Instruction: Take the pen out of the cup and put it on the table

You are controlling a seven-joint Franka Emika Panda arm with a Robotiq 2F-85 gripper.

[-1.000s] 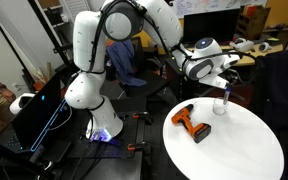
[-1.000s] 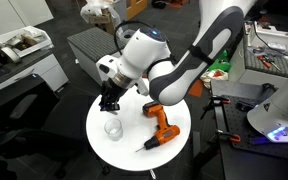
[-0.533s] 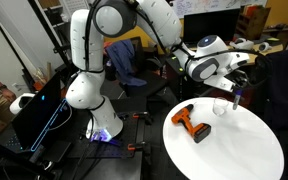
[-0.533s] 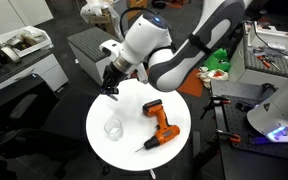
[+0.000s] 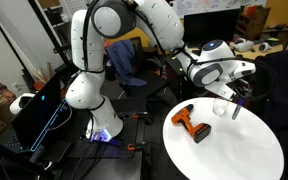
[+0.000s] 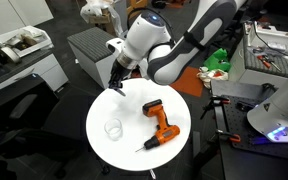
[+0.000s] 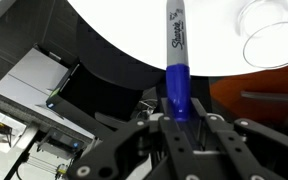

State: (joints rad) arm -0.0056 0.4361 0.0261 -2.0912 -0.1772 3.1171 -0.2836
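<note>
My gripper lowers inward from the table's edge toward the bare white tabletop next, since that patch is clear of both the cup [image 5: 220,106] and the drill.
My gripper [image 7: 176,112] is shut on a Sharpie pen [image 7: 175,50] with a blue cap end and a grey barrel; the pen points out over the white round table [image 7: 134,35]. In an exterior view the gripper [image 5: 236,97] holds the pen [image 5: 236,107] above the table's far edge, just right of the clear cup [image 5: 220,106]. In an exterior view the gripper [image 6: 115,84] sits over the table's back-left edge, and the empty clear cup [image 6: 112,128] stands well in front of it. The cup's rim [image 7: 274,40] shows at the wrist view's right.
An orange and black power drill [image 5: 192,122] lies on the table [image 5: 224,145], also seen in an exterior view [image 6: 160,124]. Desks, cabinets and a chair surround the table [image 6: 134,150]. My own arm's base [image 6: 274,110] stands at the right in an exterior view.
The gripper has carried the pen sideways toward the table's edge; the cup stays in place, still empty.
</note>
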